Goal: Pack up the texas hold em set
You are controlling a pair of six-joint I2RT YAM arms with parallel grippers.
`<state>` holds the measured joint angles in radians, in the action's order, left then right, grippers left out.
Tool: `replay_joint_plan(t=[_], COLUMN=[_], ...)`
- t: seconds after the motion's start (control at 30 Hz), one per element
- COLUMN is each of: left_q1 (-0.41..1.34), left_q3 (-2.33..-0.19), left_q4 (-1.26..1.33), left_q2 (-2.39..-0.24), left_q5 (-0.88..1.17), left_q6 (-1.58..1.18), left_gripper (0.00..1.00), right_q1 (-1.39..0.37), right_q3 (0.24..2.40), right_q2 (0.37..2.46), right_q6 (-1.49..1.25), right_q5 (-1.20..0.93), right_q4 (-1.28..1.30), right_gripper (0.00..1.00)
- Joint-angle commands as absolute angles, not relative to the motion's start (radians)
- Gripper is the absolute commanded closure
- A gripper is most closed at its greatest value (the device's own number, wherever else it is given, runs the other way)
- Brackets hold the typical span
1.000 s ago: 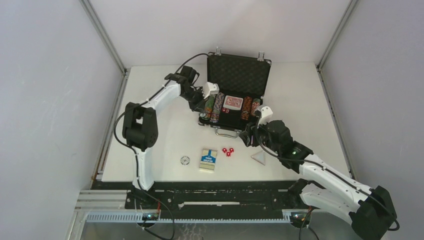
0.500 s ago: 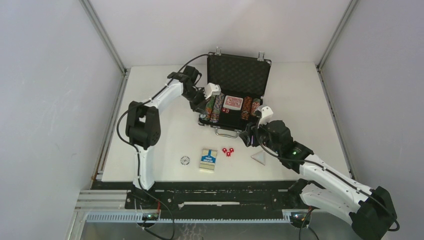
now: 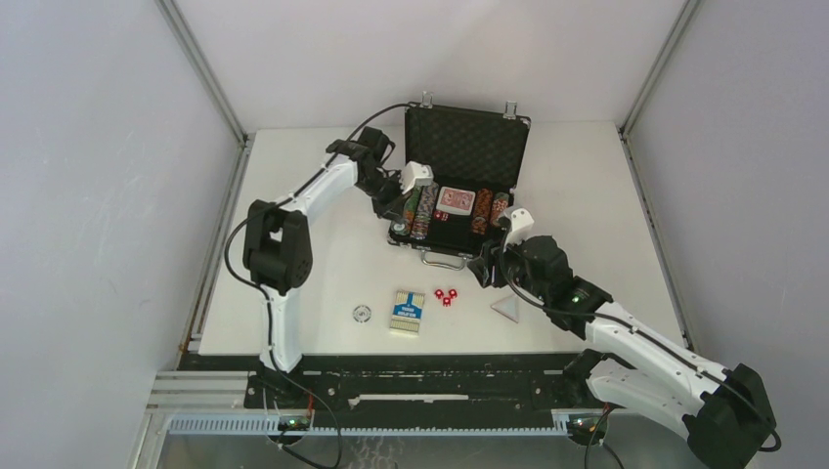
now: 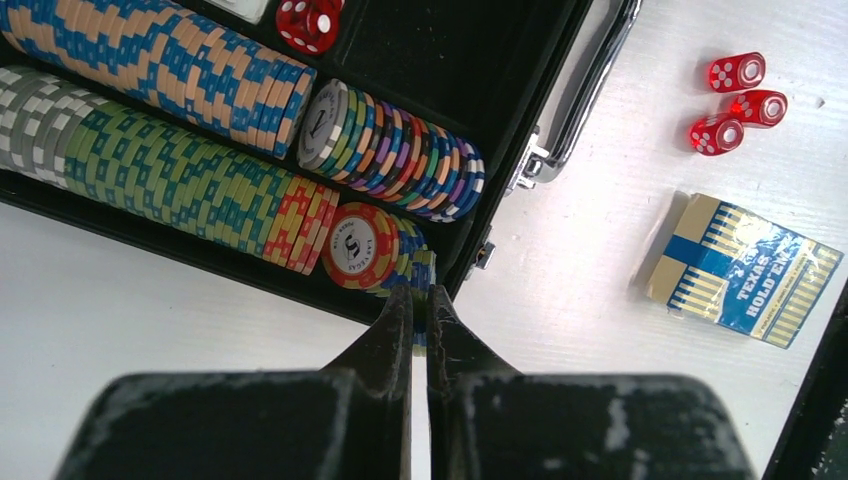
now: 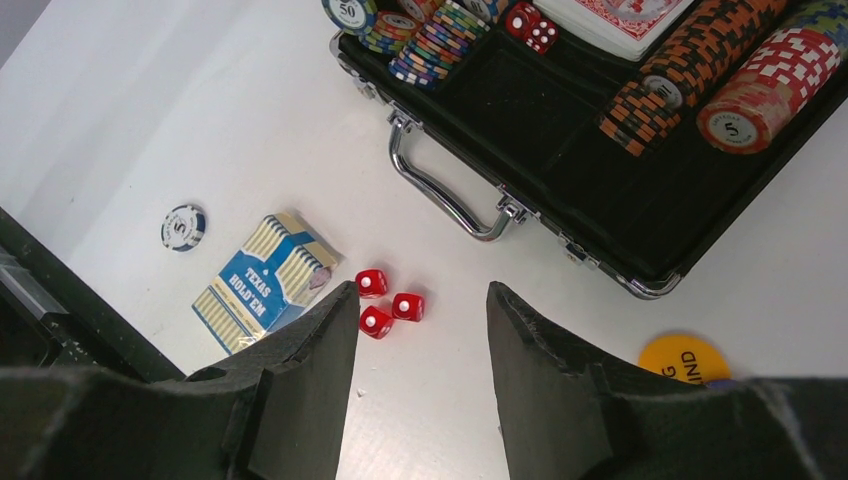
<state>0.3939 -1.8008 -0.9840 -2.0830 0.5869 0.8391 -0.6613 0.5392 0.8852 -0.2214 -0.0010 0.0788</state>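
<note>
My left gripper lowers into the tray next and pushes outward against the red-rimmed chips leaning at the row's end (image 4: 384, 248) before it releases its chip.
The black briefcase (image 3: 467, 147) lies open at the table's back, with rows of poker chips (image 4: 190, 170) and red-backed cards (image 3: 455, 200) in its tray. My left gripper (image 4: 420, 290) is at the tray's near-left corner, shut on a blue-and-yellow chip held edge-on against the end of a chip row. My right gripper (image 5: 422, 290) hovers open over the table in front of the case handle (image 5: 445, 195). Three red dice (image 5: 385, 305) lie just off its left fingertip. The blue card box (image 3: 408, 311) and a triangle piece (image 3: 506, 309) rest on the table.
A white-and-blue round chip (image 5: 183, 227) lies left of the card box. A yellow round button (image 5: 685, 358) sits beside my right finger. Two more red dice (image 4: 308, 22) are inside the case. Grey walls close in the table on three sides.
My left gripper has edged slightly right toward the chip rows, still shut. The right arm has barely moved.
</note>
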Motion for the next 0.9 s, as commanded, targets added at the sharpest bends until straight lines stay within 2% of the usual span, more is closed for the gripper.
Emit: replay_joint_plan(t=[0.0, 0.27, 0.87], left_q1=[0.407, 0.422, 0.429], left_q3=[-1.799, -1.862, -1.964], left_q4=[-1.015, -1.073, -1.017], left_q2=[-2.031, -2.1, -2.179], left_q5=[0.609, 0.53, 0.461], left_q6=[0.865, 0.847, 0.789], left_gripper=[1.0, 1.0, 1.0], right_q1=[-0.655, -0.655, -0.654], right_q3=[0.535, 0.531, 0.523], right_q2=[0.874, 0.865, 0.858], right_q6=[-0.207, -0.209, -0.207], right_q5=[0.007, 0.01, 0.018], right_q4=[0.057, 0.062, 0.069], right_gripper=[0.42, 0.42, 0.41])
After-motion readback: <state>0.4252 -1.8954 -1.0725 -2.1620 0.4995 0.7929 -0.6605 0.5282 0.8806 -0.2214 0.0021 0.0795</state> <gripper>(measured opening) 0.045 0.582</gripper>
